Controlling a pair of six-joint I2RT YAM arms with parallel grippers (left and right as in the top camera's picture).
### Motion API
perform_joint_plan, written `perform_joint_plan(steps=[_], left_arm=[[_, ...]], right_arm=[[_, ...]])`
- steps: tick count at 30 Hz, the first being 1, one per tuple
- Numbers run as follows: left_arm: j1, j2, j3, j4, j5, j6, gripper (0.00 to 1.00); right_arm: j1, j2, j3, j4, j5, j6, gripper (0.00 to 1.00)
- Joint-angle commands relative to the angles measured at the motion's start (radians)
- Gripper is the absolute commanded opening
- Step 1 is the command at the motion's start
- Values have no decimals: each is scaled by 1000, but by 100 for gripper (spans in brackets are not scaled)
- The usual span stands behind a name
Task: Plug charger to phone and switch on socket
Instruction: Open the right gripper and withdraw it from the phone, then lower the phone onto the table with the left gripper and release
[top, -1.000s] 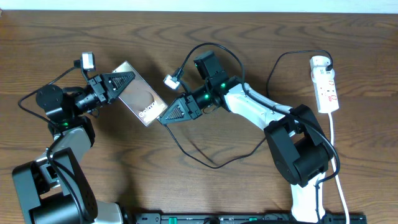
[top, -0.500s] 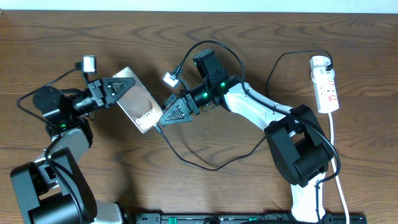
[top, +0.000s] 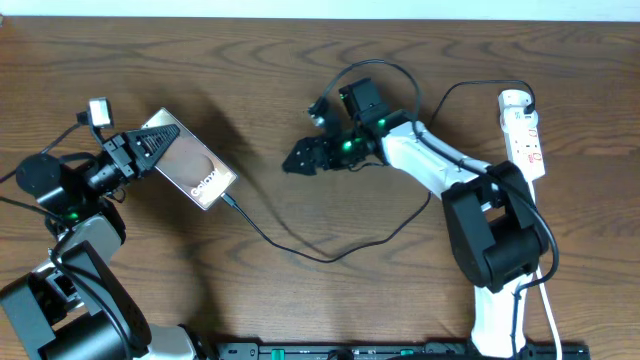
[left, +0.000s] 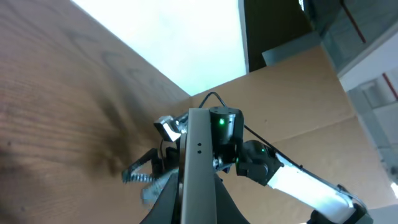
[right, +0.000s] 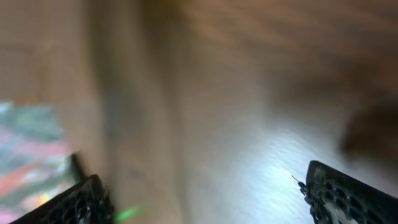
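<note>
My left gripper moves the phone (top: 190, 170) down and back to the bare wood next and releases it there, since the plug meets its end.
The phone (top: 190, 170), a bronze slab with white lettering, lies tilted at the left with my left gripper (top: 152, 140) shut on its upper-left end. In the left wrist view its grey edge (left: 199, 168) stands between my fingers. The charger (top: 330, 257), a thin black cable, meets the phone's lower-right end with its plug tip (top: 226, 199). From there it loops across the table toward the socket (top: 524, 135), a white strip at the far right. My right gripper (top: 298, 160) hangs open at mid-table, well apart from the phone. Its fingers (right: 348, 193) stand wide with only blurred wood between them.
The socket's white cord (top: 540, 260) runs down the right side beside the right arm's base (top: 490, 240). A black rail (top: 400, 350) lies along the front edge. The left arm's base (top: 70, 300) fills the lower-left corner.
My right gripper has opened, let go of the plug end and drawn back to the right. My left gripper has carried the phone leftward, the cable trailing from its end.
</note>
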Motion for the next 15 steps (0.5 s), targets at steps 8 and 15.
perform_joint_plan(steps=[8,15], left_arm=[[1,-2,-55,-607,-240,437,7],[1,-2,-55,-981,-522,641,7]], right_arm=[[-47,-23,29,-119,319,81,99],[-45,-31,96,-192,415,80,99]])
